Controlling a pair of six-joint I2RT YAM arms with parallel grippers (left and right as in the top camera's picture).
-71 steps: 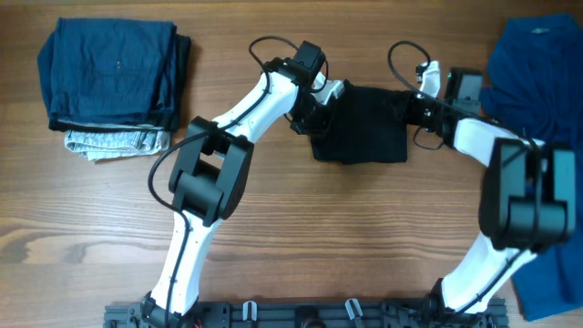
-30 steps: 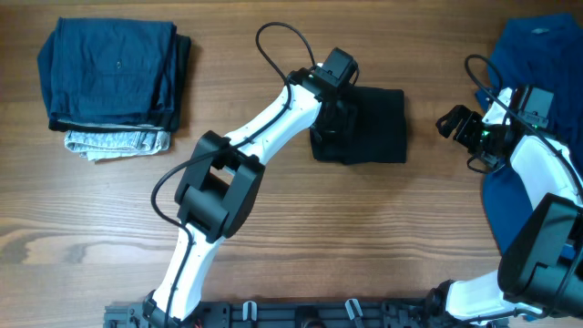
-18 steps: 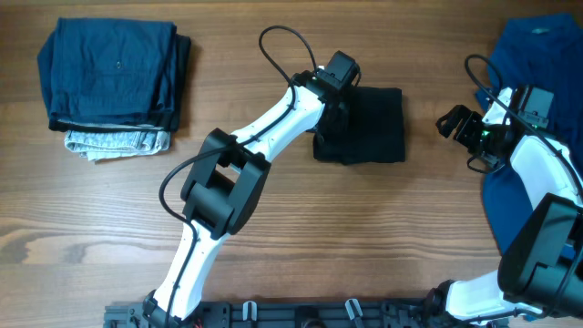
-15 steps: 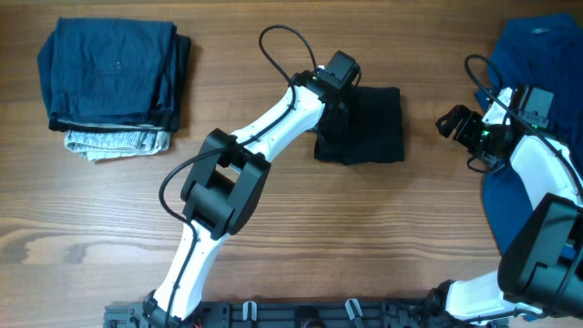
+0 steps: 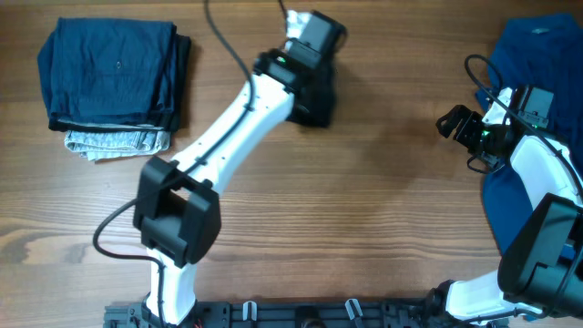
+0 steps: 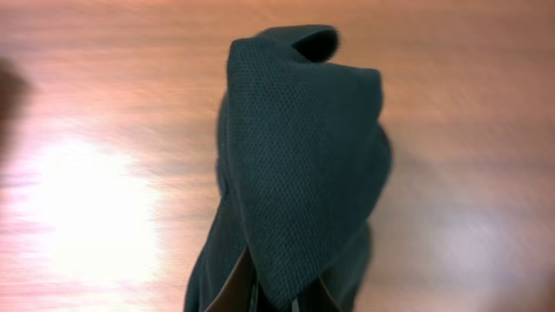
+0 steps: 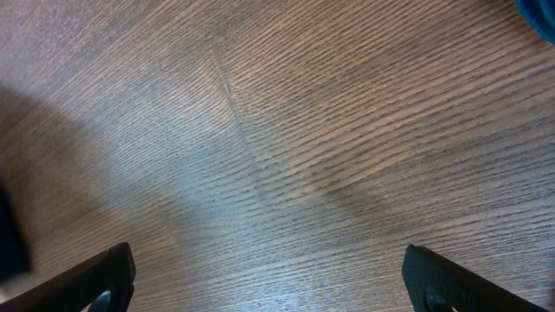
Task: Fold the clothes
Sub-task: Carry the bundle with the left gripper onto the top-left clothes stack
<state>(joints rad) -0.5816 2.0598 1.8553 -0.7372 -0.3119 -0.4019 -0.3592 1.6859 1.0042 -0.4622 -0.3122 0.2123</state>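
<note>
I need to carry the black shirt to the left in the overhead view with my left gripper next, onto the top of the stack of folded clothes, and let go of it there.
The black folded polo shirt (image 5: 319, 102) hangs bunched from my left gripper (image 5: 308, 73), near the table's far edge, left of centre. In the left wrist view the knit black shirt (image 6: 299, 147) droops over the wood, and my left gripper (image 6: 273, 299) is shut on its lower fold. My right gripper (image 5: 453, 121) is held open over bare wood at the right, with nothing between its fingers (image 7: 97, 279). A bright blue shirt (image 5: 537, 55) lies crumpled at the right edge, under the right arm.
A stack of folded dark blue garments (image 5: 114, 68) on a light grey one (image 5: 114, 142) sits at the far left. A corner of the blue shirt (image 7: 542, 13) shows in the right wrist view. The arm bases stand along the front edge.
My left gripper shut on the black shirt and carried it off the table's centre, up and to the left. The right arm has moved to the right and opened.
</note>
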